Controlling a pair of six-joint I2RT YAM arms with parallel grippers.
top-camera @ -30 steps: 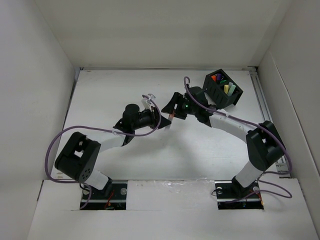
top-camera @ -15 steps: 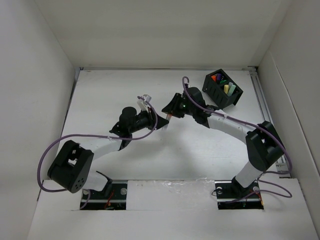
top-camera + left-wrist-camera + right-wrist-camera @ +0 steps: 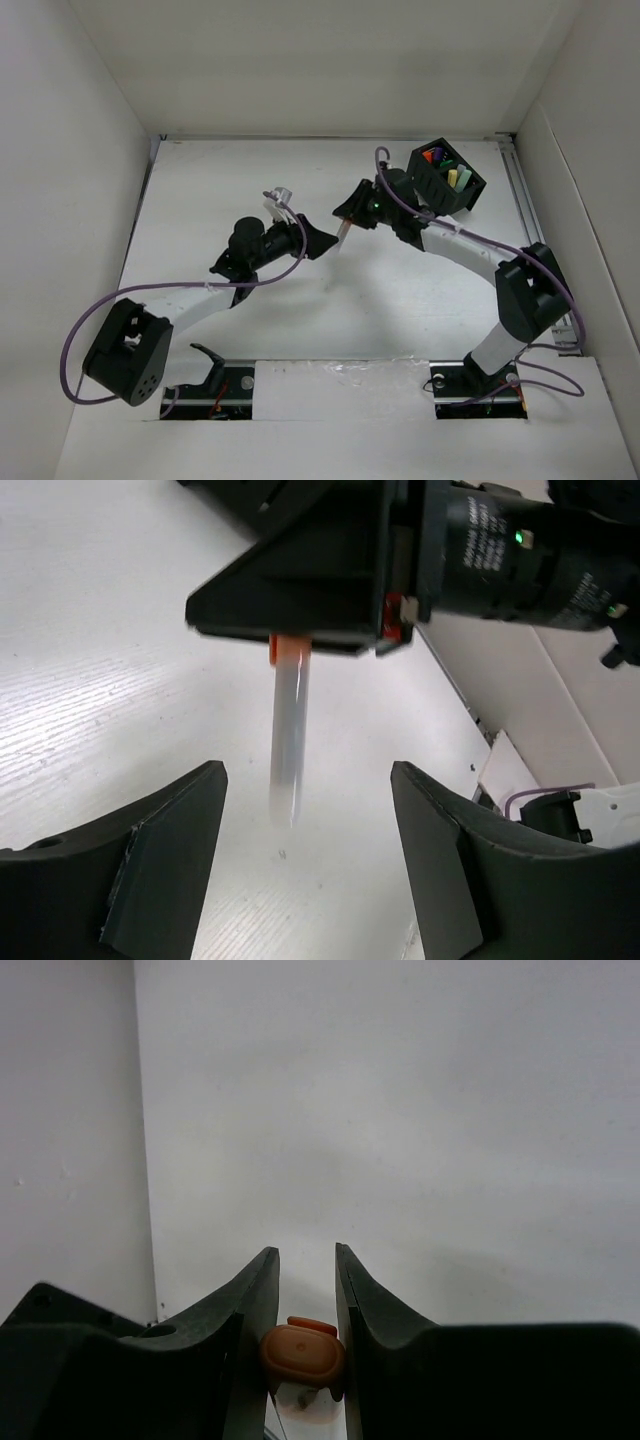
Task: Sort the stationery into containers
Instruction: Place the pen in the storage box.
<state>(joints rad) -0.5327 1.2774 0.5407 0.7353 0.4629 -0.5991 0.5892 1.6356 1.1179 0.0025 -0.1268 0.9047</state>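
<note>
My right gripper carries the marker outward next, to the right in the top view, over the yellow marker's slot (image 3: pixel 452 178), since the black container already holds markers.
One piece of stationery, a marker (image 3: pixel 288 740) with a pale translucent barrel and an orange cap (image 3: pixel 303 1355), hangs tip-down above the table. My right gripper (image 3: pixel 305 1252) is shut on its orange cap. In the top view the marker (image 3: pixel 342 235) pokes out below the right gripper (image 3: pixel 346 214). My left gripper (image 3: pixel 308 860) stands open just short of the barrel, with nothing between its fingers. In the top view the left gripper (image 3: pixel 318 243) sits a little left of the marker. The black slotted container (image 3: pixel 446 178) at the back right holds several coloured markers.
White walls close in the table on the left, back and right. A purple cable (image 3: pixel 150 292) loops along the left arm, and another runs over the right arm (image 3: pixel 470 238). The container stands close behind the right arm's wrist.
The left gripper has opened, let go of the marker and drawn back to the left. The right gripper closed on the orange cap and now holds the marker alone, shifted slightly toward the container.
</note>
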